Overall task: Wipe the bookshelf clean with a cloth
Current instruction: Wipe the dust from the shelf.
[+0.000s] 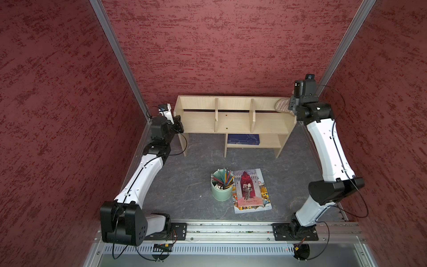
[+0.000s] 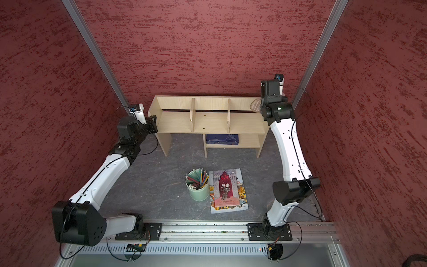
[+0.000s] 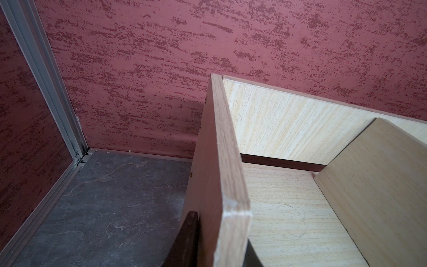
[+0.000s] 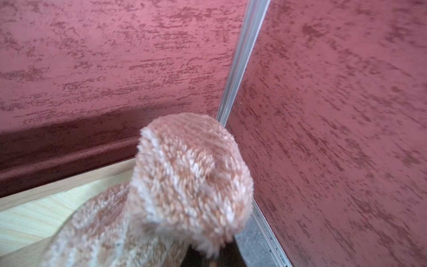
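Observation:
My right gripper should next go down from the back panel's upper corner, toward the nearest divider, and release the cloth on the end section's board, as that board is empty.
The light-wood bookshelf stands against the back wall in both top views. My left gripper is shut on its left side panel, one dark finger on the outer face and one on the inner. The fluffy beige-and-brown cloth rests against the upper right corner of the bookshelf's back panel. My right gripper is shut on the cloth, and the cloth hides most of its jaws.
A green cup of pencils and a colourful illustrated book lie on the grey floor in front. A blue book lies on the small lower shelf. Red walls and metal corner posts stand close behind both grippers.

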